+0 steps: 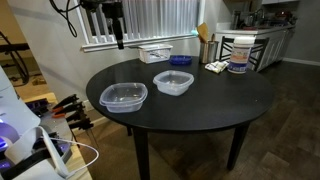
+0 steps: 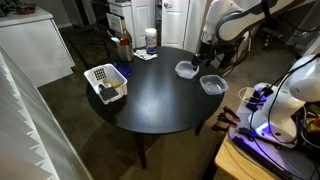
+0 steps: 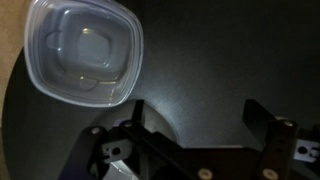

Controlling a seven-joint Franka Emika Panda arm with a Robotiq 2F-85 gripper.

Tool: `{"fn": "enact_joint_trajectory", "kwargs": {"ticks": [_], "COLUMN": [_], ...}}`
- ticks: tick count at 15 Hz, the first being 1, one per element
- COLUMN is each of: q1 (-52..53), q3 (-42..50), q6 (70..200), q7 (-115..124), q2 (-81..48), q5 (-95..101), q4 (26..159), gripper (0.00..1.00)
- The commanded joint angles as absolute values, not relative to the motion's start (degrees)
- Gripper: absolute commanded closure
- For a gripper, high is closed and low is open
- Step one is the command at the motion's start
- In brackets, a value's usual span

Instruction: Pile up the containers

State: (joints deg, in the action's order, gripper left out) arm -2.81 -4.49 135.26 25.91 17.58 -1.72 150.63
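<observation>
The front container's rim beside bare table is below my fingers and to their left in the wrist view, so my gripper will move down and over onto it next.
Two shallow clear plastic containers sit apart on the round black table. In an exterior view one is at the front left (image 1: pixel 123 96) and one nearer the middle (image 1: pixel 173 82). They also show in an exterior view near the table's right edge (image 2: pixel 187 69) (image 2: pixel 213 85). My gripper (image 1: pixel 118 42) hangs well above the table, open and empty; it also shows in an exterior view (image 2: pixel 204 58). In the wrist view one container (image 3: pixel 85 50) lies at the upper left, apart from my open fingers (image 3: pixel 198 120), with bare table between them.
A white basket (image 1: pixel 155 52) with items, a blue lid (image 1: pixel 180 60), a tall white labelled bucket (image 1: pixel 238 53) and a metal utensil holder (image 1: pixel 204 45) stand at the table's back. The utensil holder stands near the basket (image 2: pixel 105 82). The table edge (image 1: pixel 200 125) is round.
</observation>
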Motion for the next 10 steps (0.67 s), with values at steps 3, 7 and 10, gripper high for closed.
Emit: {"fn": "enact_joint_trajectory", "kwargs": {"ticks": [3, 7, 10], "q1": [-0.29, 0.06, -0.19], "q3": [-3.9, -4.44, -3.14], "q6": [152.53, 159.03, 161.22], "q7": [27.59, 32.87, 42.13], "q2": [5.88, 0.76, -1.82], "q5": [-15.08, -13.1, -3.3], "q4": [154.87, 154.87, 154.95], "gripper": [0.0, 0.0, 0.0]}}
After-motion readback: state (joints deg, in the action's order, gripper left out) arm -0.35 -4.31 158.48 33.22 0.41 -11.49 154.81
